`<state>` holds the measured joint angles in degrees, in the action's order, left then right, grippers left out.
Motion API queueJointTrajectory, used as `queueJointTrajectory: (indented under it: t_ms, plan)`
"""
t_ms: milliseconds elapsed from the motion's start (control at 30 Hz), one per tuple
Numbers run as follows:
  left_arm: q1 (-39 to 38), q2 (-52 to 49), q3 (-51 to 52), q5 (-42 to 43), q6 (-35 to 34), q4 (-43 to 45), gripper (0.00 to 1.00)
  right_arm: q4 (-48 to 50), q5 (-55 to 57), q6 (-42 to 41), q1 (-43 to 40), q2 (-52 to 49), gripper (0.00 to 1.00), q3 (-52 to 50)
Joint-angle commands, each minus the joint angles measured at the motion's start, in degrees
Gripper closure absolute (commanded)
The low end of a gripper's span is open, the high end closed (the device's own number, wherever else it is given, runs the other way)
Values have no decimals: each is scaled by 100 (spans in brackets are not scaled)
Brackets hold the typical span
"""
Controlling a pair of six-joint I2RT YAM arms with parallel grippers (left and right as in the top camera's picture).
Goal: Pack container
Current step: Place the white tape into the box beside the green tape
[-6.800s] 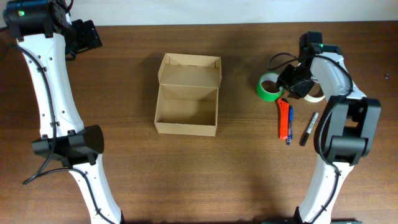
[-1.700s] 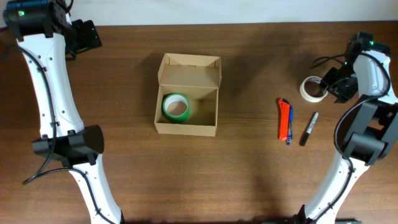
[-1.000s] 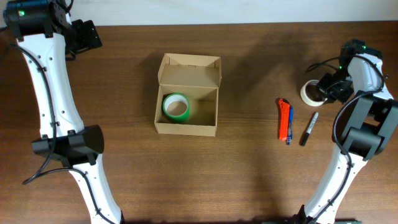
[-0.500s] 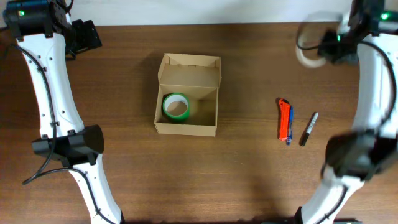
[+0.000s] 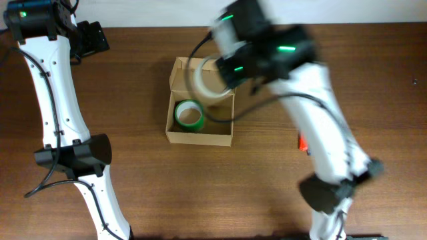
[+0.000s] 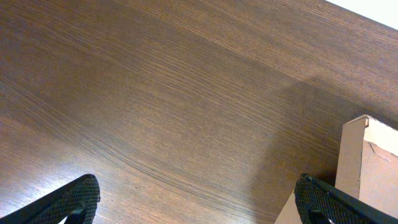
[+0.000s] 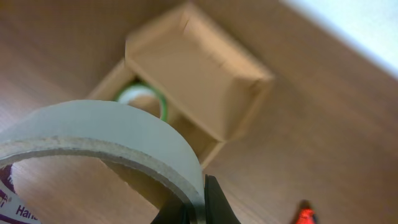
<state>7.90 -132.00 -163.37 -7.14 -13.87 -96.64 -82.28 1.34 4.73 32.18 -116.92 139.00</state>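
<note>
The right gripper moves down and across onto the green tape roll [image 5: 189, 115] [image 7: 144, 94] to release next, since that lies below it and to its left in the overhead view.
The tan cardboard container [image 5: 199, 138] stands open at mid table, flap lid toward the back. A green tape roll [image 5: 189, 115] lies in its left half. My right gripper [image 5: 223, 72], motion-blurred, is shut on a white tape roll [image 5: 208, 81] and holds it above the box's back right part. In the right wrist view the white roll [image 7: 99, 134] fills the foreground, pinched at its rim by the fingers [image 7: 214, 202], with the container [image 7: 199, 74] and the green roll [image 7: 144, 94] below. My left gripper [image 5: 90, 39] is open and empty at the far left, away from the box.
An orange-red tool [image 5: 301, 142] peeks out from under the right arm on the right; it also shows in the right wrist view [image 7: 305, 215]. The left wrist view shows bare wood and a corner of the box [image 6: 367, 168] at the right edge.
My right gripper closed on the white tape roll at the far right, lifted it, and swung it left to above the box. The left arm has not moved.
</note>
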Motion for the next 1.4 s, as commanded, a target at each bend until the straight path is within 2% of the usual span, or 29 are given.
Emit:
queueJointTrajectory:
  t_ms: [0,400,1033,1367]
  plan:
    - [15,13,22,-42,70,-2,0,11,177,83,293,-612,96,-63]
    - [15,13,22,-42,70,-2,0,562,-289,-227,382,-1652,96,-85]
    - [15,13,20,-42,70,-2,0,599,-439,-485,393,-2310,96,-122]
    - [15,13,22,-42,70,-2,0,857,-439,-525,413,-2341,96,-612]
